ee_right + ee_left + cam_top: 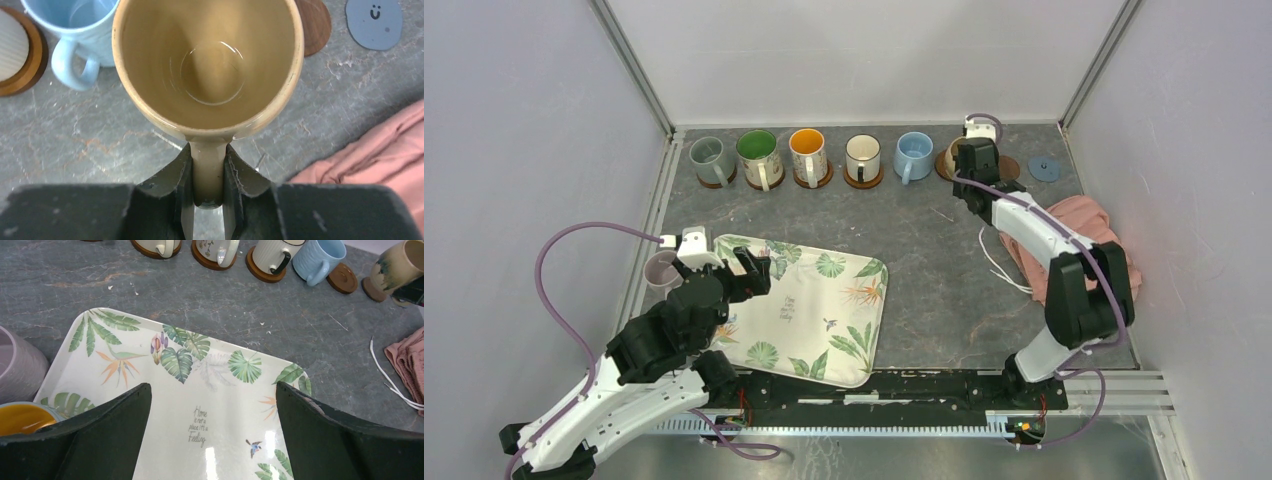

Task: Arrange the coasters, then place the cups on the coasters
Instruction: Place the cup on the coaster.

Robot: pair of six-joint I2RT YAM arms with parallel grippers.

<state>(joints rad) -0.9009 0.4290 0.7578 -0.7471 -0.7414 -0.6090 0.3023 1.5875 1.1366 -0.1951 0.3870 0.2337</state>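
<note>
The wooden coaster by the light blue cup is bare, so my right gripper should next lower the tan cup outward onto it and release.
Five cups stand in a back row: grey-green, green floral, orange-inside, cream and light blue. The first four sit on brown coasters. My right gripper is shut on the handle of the tan cup, at the row's right end. A wooden coaster lies between the light blue and tan cups. A dark brown coaster and a grey-blue one lie bare further right. My left gripper hangs open over the tray, beside a pale pink cup and an orange-inside cup.
The leaf-print tray lies at the front left of the grey table. A pink cloth with white cords lies at the right, under my right arm. Walls close in the table on three sides.
</note>
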